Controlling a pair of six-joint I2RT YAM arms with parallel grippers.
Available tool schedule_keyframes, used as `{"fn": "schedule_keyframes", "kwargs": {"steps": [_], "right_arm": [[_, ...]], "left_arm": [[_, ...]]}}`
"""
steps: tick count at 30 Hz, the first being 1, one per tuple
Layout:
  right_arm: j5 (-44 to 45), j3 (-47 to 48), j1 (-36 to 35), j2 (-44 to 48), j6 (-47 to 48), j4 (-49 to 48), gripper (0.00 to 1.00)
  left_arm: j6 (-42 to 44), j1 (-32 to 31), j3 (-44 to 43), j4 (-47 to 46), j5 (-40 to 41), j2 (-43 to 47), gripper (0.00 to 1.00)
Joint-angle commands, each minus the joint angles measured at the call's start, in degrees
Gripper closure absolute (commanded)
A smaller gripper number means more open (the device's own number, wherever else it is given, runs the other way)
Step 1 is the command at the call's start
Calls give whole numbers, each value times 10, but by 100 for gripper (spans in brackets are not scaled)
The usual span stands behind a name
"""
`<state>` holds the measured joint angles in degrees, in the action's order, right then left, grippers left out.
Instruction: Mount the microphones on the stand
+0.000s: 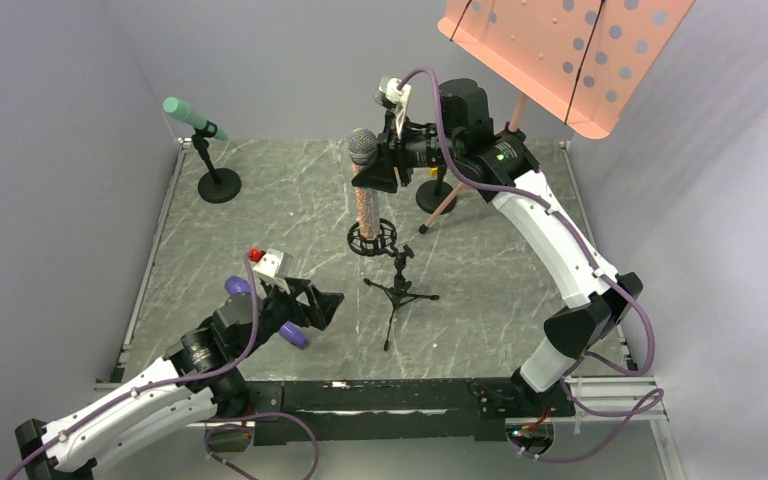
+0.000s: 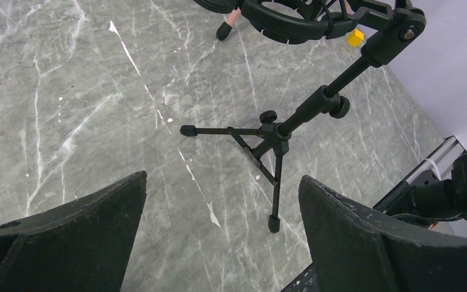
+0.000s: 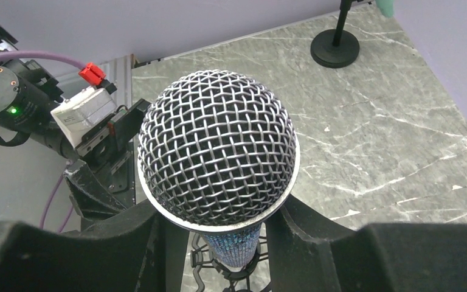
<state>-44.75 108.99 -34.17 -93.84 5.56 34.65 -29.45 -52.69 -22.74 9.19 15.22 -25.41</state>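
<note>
My right gripper lowers the glittery microphone down through the ring mount (image 1: 372, 240) (image 3: 237, 270) next and releases it there, since most of the microphone's handle still stands above the ring.
The glittery microphone (image 1: 365, 205) is held upright with its lower end above the ring mount (image 1: 372, 240) of the black tripod stand (image 1: 398, 288). My right gripper (image 1: 378, 165) is shut on it just under the silver mesh head (image 3: 217, 155); the head hides the fingertips in the right wrist view (image 3: 216, 213). The teal microphone (image 1: 190, 115) sits on a round-base stand (image 1: 219, 185) at the far left. The purple microphone (image 1: 295, 337) lies on the table under my left wrist. My left gripper (image 1: 325, 312) is open and empty above the table (image 2: 222, 179), near the tripod (image 2: 273, 137).
A pink music stand (image 1: 570, 50) rises at the far right, its foot (image 2: 225, 30) near the ring mount. A small yellow cube (image 2: 355, 38) lies beyond the tripod. Grey walls enclose the marble table, with a metal rail (image 1: 600, 385) along the near edge.
</note>
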Motion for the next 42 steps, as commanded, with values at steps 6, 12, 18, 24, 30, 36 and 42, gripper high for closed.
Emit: {"fn": "schedule_keyframes", "kwargs": {"steps": [6, 12, 18, 24, 30, 36, 42], "right_arm": [[12, 44, -2, -12, 1, 64, 100], [12, 75, -2, -25, 2, 62, 100], [6, 93, -2, -32, -1, 61, 100], [-7, 59, -2, -8, 1, 56, 100], [-12, 56, -2, 7, -1, 52, 100], [-16, 37, -2, 15, -6, 44, 100], [-24, -4, -2, 14, -17, 25, 100]], "left_arm": [[15, 1, -9, -31, -4, -12, 2], [17, 1, -9, -41, -8, -22, 2], [18, 1, -13, -42, -10, -32, 2], [19, 1, -10, -47, -8, -31, 2], [19, 1, -12, -52, -15, -40, 2], [19, 1, -11, -52, -15, -37, 3], [20, 1, -11, -56, -17, -44, 3]]}}
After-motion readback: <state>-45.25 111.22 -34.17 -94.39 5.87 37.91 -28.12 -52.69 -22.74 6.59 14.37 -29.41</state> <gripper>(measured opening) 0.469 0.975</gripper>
